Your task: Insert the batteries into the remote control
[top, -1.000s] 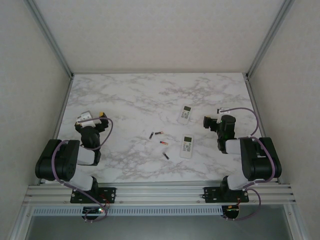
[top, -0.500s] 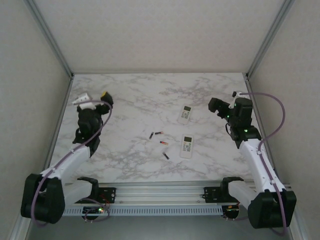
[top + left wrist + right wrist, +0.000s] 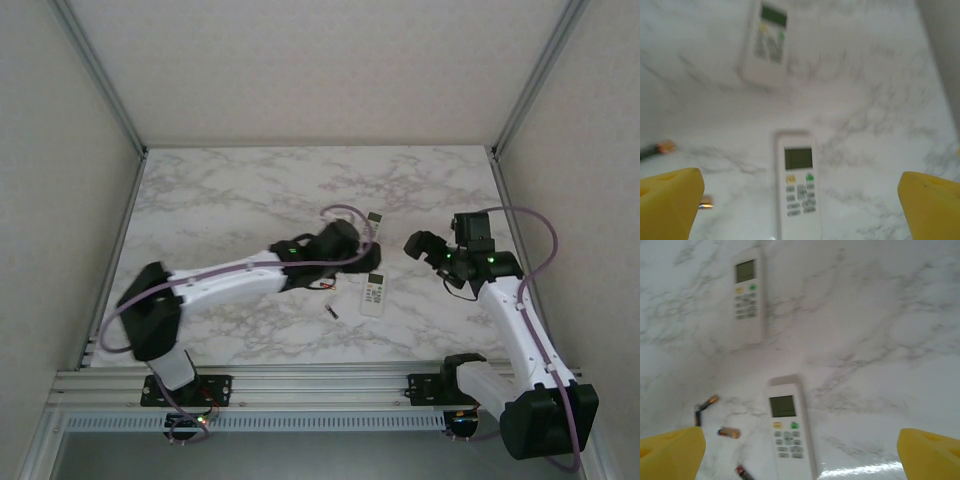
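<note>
My left gripper lowers onto the screen end of the near remote (image 3: 375, 279) (image 3: 798, 156) next, since the yellow fingers stand wide apart with the remote's narrow body between them.
Two white remotes lie face up on the marble table: a near remote (image 3: 374, 293) (image 3: 797, 192) (image 3: 788, 432) and a far remote (image 3: 374, 222) (image 3: 767, 42) (image 3: 749, 295). Small dark batteries with orange ends lie left of the near remote (image 3: 332, 312) (image 3: 729, 432) (image 3: 706, 404) (image 3: 657, 148); the left arm covers some of them from above. My left gripper (image 3: 352, 250) (image 3: 800, 200) hovers open above the near remote, its yellow fingertips (image 3: 670, 200) wide apart. My right gripper (image 3: 415, 243) (image 3: 800, 452) hangs open in the air right of the remotes, holding nothing.
The left arm (image 3: 230, 278) stretches across the table's middle from the lower left. Metal frame rails (image 3: 105, 85) and pale walls enclose the table on three sides. Bare marble (image 3: 250, 190) lies behind and to the left.
The left arm swung from the far left across to the centre, over the batteries and remotes. The right gripper rose and stayed right of the remotes.
</note>
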`<state>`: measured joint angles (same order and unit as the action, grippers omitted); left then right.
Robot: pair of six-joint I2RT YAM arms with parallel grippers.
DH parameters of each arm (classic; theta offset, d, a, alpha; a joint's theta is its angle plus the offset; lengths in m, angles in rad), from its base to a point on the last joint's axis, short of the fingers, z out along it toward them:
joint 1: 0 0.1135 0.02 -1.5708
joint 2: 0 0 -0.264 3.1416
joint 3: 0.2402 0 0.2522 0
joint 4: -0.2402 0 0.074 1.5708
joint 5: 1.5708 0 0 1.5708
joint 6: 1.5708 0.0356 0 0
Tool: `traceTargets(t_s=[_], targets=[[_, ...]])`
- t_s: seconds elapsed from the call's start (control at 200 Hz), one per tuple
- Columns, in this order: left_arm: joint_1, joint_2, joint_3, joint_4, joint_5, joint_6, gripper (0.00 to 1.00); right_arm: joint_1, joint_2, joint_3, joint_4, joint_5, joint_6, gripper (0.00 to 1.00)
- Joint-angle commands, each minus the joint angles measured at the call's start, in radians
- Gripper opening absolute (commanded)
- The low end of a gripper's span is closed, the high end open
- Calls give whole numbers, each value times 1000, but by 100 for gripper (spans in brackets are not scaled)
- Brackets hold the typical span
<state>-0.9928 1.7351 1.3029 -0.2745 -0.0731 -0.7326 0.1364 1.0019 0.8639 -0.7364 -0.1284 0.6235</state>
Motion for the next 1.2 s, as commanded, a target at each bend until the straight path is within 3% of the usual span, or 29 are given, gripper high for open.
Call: traceTargets(t_s=[0.0,0.135,0.29,0.421,0.686,0.826,0.916,1.041,1.131,1.197], targets=[[-31,132,103,-195,29,-38,99,2,-68,-16,-62,147,119,99],[-47,282,227,-240,-16,-21,100,2,-146,-58,-26,168,146,99],[-53,403,322,-230,20,26,99,0,-165,-55,-58,212,135,99],[-50,504,431,-309,-43,40,97,0,-167,-48,-70,205,135,99],[-52,605,514,-395,-22,61,64,0,-190,-10,-100,218,144,99],[-48,536,456,-337,-11,59,48,-1,-201,27,-115,206,155,99],[-18,426,372,-235,26,56,44,-3,-204,60,-121,177,157,99],[66,206,194,9,176,62,40,-8,-201,104,-60,30,104,99],[151,16,40,236,346,53,37,-8,-202,106,75,-218,33,99],[218,-93,-51,402,477,26,36,-6,-202,82,258,-478,18,99]])
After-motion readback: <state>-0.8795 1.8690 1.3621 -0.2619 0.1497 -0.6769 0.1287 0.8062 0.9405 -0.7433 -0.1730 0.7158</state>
